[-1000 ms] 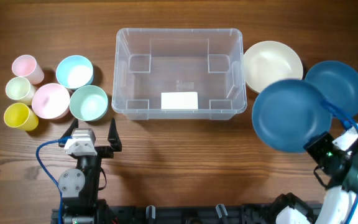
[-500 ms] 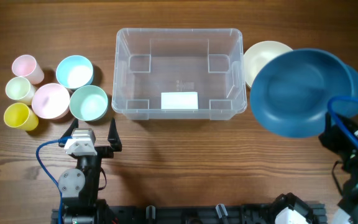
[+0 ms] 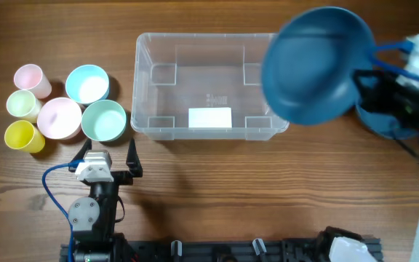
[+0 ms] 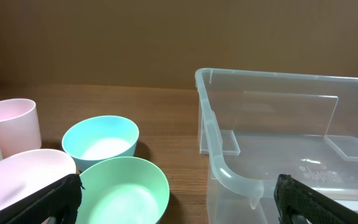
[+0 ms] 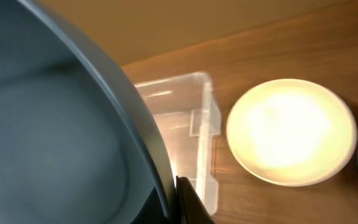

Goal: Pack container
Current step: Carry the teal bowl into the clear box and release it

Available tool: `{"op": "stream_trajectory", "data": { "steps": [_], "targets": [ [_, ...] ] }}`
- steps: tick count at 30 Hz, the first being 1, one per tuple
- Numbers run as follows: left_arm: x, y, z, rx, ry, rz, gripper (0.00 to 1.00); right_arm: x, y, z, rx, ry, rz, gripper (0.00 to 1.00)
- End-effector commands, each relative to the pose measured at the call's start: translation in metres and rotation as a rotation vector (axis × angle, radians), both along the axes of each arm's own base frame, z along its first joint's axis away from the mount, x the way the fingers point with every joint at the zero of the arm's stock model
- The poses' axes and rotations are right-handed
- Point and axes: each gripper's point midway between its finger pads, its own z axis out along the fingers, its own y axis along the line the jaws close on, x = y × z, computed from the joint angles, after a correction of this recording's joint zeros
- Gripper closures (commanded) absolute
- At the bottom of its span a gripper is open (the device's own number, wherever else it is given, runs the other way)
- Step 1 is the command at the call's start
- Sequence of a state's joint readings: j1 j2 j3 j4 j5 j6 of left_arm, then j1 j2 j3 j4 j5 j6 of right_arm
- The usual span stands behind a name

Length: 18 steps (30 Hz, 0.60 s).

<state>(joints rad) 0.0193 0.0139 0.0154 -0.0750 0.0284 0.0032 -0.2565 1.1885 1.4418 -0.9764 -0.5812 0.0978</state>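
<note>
I will move my right gripper to the left in the overhead view and down to the bare bottom of the container, since the teal bowl still sticks out past the container's end.
The large clear container (image 3: 209, 124) with a white label stands empty at the table's middle back; it also shows in the left wrist view (image 4: 241, 180) and the right wrist view (image 5: 194, 118). My right gripper (image 3: 362, 76) is shut on the rim of a dark blue plate (image 3: 315, 65), held in the air over the container's right end; the plate fills the left of the right wrist view (image 5: 55, 124). My left gripper (image 3: 109, 156) is open and empty, in the air in front of the bowls.
Left of the container stand a light blue bowl (image 3: 87, 84), a green bowl (image 3: 104, 120), a pink bowl (image 3: 58, 118) and three small cups (image 3: 22, 105). A cream plate (image 5: 291, 130) lies right of the container. Another dark blue plate (image 3: 384, 120) lies at the right, partly hidden.
My right arm has lifted the dark blue plate and carried it left and back, from the right side of the table to over the container's right end. The left arm has not moved.
</note>
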Motion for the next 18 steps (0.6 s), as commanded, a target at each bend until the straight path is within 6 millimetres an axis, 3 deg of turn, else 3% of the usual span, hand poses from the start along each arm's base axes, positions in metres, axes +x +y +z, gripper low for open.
{"op": "stream_trajectory", "data": {
  "steps": [1, 7, 11, 18],
  "targets": [
    [0.000, -0.003, -0.003, 0.018, 0.003, -0.015, 0.00, 0.036, 0.029, -0.007, -0.184, 0.025, 0.044, 0.96],
    [0.000, -0.003, -0.003, 0.018, 0.004, -0.015, 0.00, 0.069, 0.078, -0.041, -0.360, 0.084, 0.118, 0.96],
    [0.000, -0.003, -0.003, 0.018, 0.003, -0.015, 0.00, 0.086, 0.112, -0.081, -0.389, 0.151, 0.176, 0.96],
    [0.000, -0.003, -0.003, 0.018, 0.003, -0.015, 0.00, 0.112, 0.127, -0.145, -0.440, 0.262, 0.173, 0.96]
  ]
}}
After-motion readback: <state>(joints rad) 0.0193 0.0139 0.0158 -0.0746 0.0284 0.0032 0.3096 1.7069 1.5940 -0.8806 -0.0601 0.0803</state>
